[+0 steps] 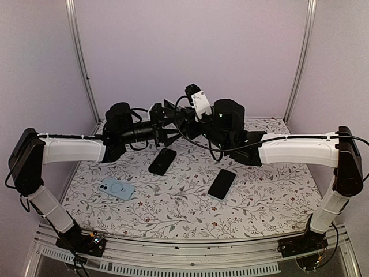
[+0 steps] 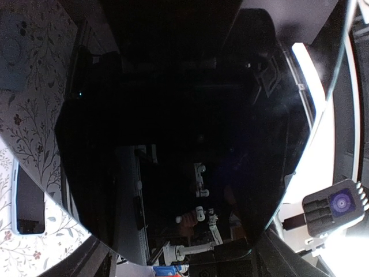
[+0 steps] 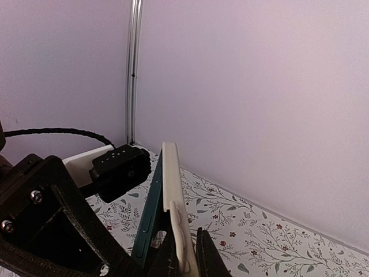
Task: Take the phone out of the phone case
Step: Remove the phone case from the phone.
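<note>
My right gripper draws the case away from the phone and down next. It then releases the case, since bare floral tabletop lies below, to its right in the top view.
A teal-edged phone (image 3: 145,222) with a glossy black screen (image 2: 173,127) and its cream case (image 3: 172,184) are held in the air between both arms at the back middle of the table (image 1: 173,112). In the right wrist view the phone's top edge still meets the case, with a gap between them lower down. My right gripper (image 3: 184,254) is shut on the case's edge. My left gripper (image 2: 190,259) is shut across the phone, whose screen fills its view. In the top view the left gripper (image 1: 166,122) and right gripper (image 1: 189,118) nearly touch.
On the floral table lie a black phone (image 1: 162,161) at the middle, another black phone (image 1: 222,183) to its right, and a light blue case (image 1: 117,188) at the front left. The back wall and frame posts (image 1: 81,57) are close behind the grippers.
</note>
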`<state>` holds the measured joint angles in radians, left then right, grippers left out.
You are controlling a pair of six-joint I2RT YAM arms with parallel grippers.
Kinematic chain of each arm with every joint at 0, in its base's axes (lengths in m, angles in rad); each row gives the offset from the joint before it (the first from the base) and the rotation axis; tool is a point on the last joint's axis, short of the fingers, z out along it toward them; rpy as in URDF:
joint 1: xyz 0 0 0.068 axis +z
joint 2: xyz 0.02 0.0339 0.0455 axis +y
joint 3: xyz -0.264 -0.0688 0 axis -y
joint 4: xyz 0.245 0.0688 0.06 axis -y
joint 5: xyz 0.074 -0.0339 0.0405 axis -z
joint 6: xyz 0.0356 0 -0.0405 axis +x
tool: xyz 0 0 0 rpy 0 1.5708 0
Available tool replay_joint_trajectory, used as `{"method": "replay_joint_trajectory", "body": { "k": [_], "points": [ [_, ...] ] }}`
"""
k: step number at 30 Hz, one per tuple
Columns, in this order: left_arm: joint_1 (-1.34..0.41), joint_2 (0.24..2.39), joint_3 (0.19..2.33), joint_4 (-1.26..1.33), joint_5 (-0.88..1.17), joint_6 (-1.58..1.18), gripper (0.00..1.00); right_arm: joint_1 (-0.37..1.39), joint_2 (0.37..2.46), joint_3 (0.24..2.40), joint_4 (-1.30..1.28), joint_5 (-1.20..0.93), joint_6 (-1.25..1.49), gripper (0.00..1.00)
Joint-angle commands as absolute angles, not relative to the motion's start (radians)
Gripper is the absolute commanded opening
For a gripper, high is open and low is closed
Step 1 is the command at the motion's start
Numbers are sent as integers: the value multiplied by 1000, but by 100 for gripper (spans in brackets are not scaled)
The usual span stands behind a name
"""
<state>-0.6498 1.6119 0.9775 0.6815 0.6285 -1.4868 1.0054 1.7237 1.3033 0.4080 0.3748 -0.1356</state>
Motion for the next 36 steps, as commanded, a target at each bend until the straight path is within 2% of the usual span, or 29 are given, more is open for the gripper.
{"method": "replay_joint_trajectory", "body": {
  "k": [1,36],
  "points": [
    [-660,1603,982,689,695,-1433,36,979,1678,1303,457,324,-136,1],
    [-683,1597,991,647,768,-1363,31,905,1709,1364,453,357,-148,2]
  ]
}}
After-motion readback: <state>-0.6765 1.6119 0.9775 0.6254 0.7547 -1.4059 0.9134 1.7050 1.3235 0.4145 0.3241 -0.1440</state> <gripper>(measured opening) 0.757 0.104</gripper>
